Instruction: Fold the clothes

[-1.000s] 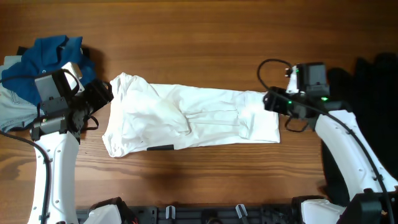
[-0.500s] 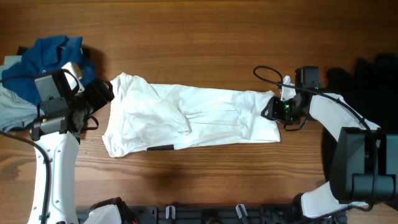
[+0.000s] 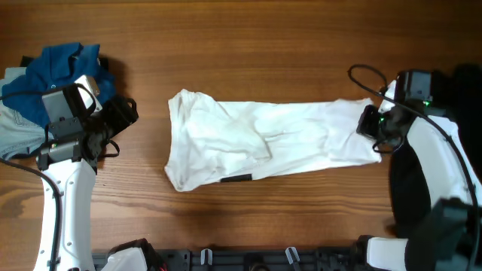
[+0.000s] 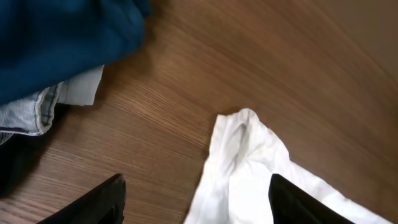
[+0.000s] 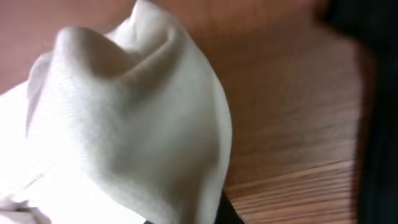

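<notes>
The shirt lies stretched long, so its held end goes left in the overhead view next, over the shirt's middle (image 3: 292, 135), and my right gripper releases it.
The clothes, a white shirt (image 3: 271, 143), lie stretched left to right across the wooden table. A small dark bar of print shows at the shirt's front hem. My right gripper (image 3: 369, 124) is shut on the shirt's right end, and white cloth (image 5: 124, 124) bunches up over its mostly hidden fingers, filling most of the left half of the right wrist view. My left gripper (image 3: 124, 113) stands open over bare wood, a short way left of the shirt's left edge. In the left wrist view, that edge (image 4: 249, 168) lies between and beyond the two dark fingertips (image 4: 102, 199), untouched.
A dark blue polo (image 3: 60, 68) and pale denim (image 3: 15, 132) are heaped at the far left, just behind my left arm. A black garment heap (image 3: 452, 98) lies at the right edge beside my right arm. The black base rail (image 3: 248, 260) runs along the front.
My right gripper shut on the shirt's right end and drew the whole shirt to the right. The shirt's left edge slid away from my left gripper, which stayed put.
</notes>
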Robot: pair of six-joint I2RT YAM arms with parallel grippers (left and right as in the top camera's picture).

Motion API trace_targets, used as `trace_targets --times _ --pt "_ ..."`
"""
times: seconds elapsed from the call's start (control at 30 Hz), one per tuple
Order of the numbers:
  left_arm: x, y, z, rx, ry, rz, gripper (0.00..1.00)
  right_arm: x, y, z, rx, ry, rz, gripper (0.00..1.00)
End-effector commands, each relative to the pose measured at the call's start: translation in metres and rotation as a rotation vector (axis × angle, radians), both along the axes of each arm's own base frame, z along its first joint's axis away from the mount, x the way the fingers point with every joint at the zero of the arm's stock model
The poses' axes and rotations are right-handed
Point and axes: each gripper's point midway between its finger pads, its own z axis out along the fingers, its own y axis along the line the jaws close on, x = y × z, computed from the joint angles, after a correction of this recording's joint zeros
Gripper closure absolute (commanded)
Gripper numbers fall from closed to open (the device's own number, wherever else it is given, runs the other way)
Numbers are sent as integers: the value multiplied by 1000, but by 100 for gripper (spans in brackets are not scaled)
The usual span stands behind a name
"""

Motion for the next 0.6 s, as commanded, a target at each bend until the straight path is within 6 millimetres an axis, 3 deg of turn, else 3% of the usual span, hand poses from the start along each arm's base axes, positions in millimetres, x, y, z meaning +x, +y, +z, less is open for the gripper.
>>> trace_targets --times 0.0,0.2,0.4,0.57 --pt "0 -5 3 -3 -14 -23 27 8 12 14 -35 -40 10 96" --pt "0 -7 4 -10 -16 -30 27 11 53 11 -123 -40 59 96" --pt "1 -15 4 -14 -17 -54 26 10 73 1 -136 -16 106 96" --pt "1 -15 4 -14 -18 -54 26 2 125 1 -49 -23 228 96"
